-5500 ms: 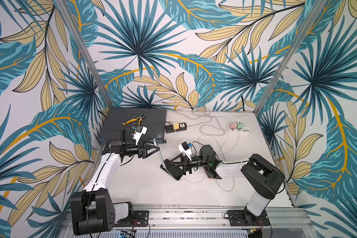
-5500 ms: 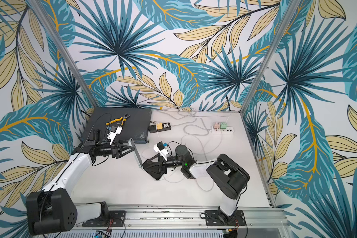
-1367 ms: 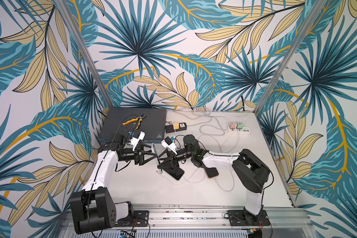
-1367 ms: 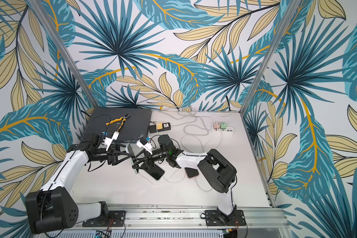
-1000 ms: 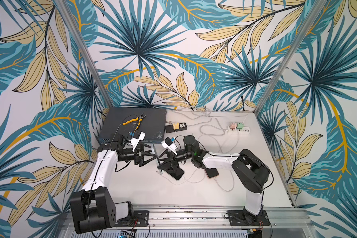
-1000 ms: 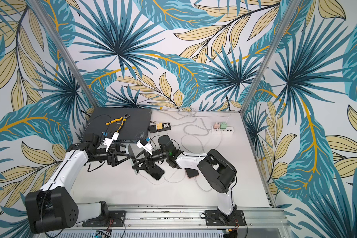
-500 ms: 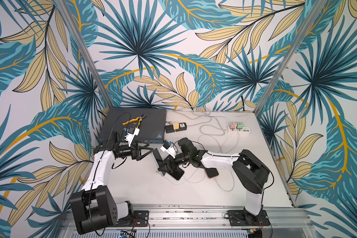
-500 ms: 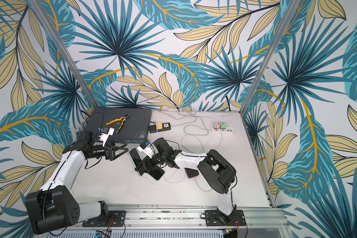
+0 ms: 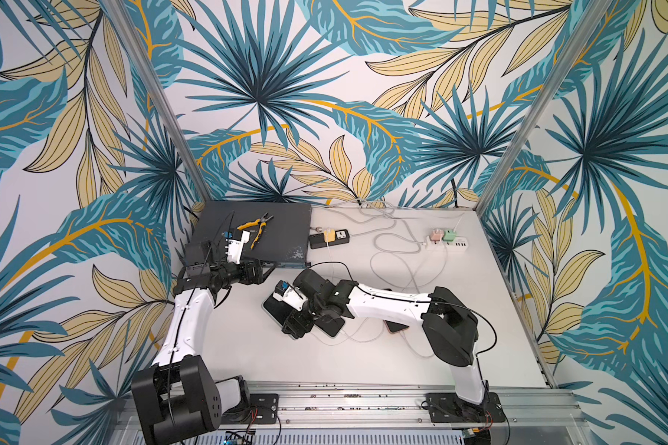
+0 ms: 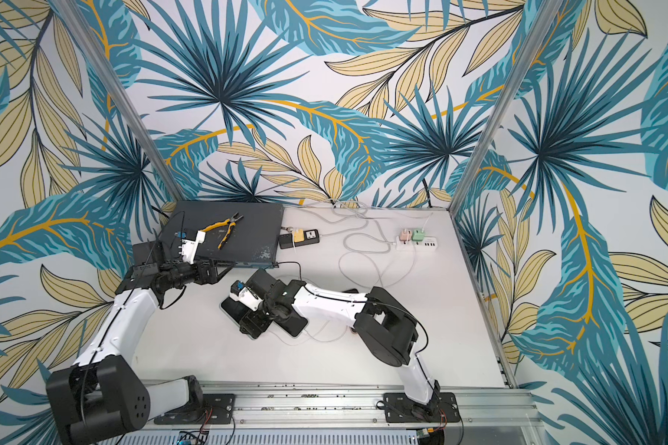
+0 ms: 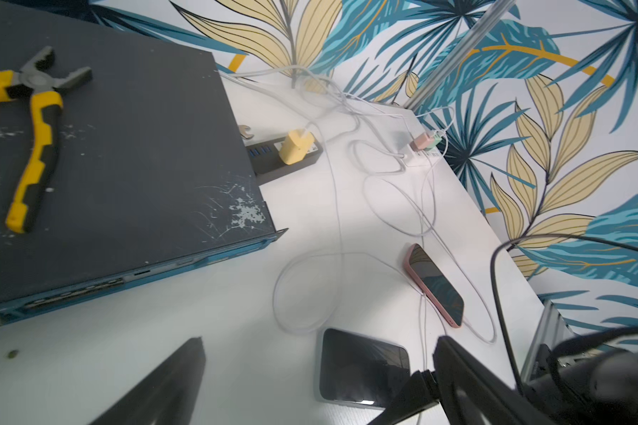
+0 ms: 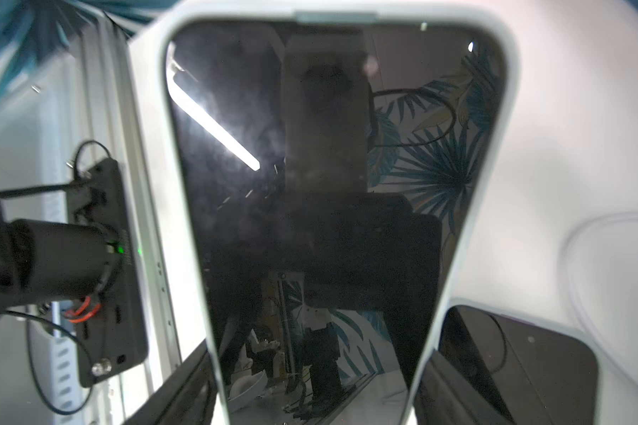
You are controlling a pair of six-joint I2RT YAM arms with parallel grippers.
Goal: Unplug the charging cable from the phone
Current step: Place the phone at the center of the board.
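Observation:
The phone in my right gripper comes back and down to the clear white tabletop there next. Its tilt levels out and its long sides are then released.
A phone point(image 9: 272, 307) point(image 10: 229, 306) with a dark screen and a pale grey case lies low over the white table. My right gripper point(image 9: 296, 325) point(image 10: 253, 321) is shut on the phone's long sides. In the right wrist view the phone point(image 12: 310, 184) fills the frame between both fingers point(image 12: 185, 390). A loop of white charging cable point(image 11: 284, 294) point(image 12: 604, 265) lies beside the phone point(image 11: 361, 368). I cannot tell whether its plug sits in the phone. My left gripper point(image 9: 265, 269) point(image 10: 224, 269) point(image 11: 319, 342) hangs open and empty by the dark box, apart from the phone.
A dark flat box point(image 9: 278, 231) point(image 11: 126, 165) with yellow pliers point(image 9: 253, 227) point(image 11: 34, 147) stands at the back left. A second dark phone point(image 9: 330, 327) point(image 12: 512, 364) lies next to the held one. A pink phone point(image 11: 435, 283) has a cable in it. Power strips point(image 9: 330, 239) point(image 9: 448, 242) and loose cables lie behind.
My left gripper has drawn back from the phone toward the dark box and stands fully open. My right gripper has tipped downward with the phone, closer to the table.

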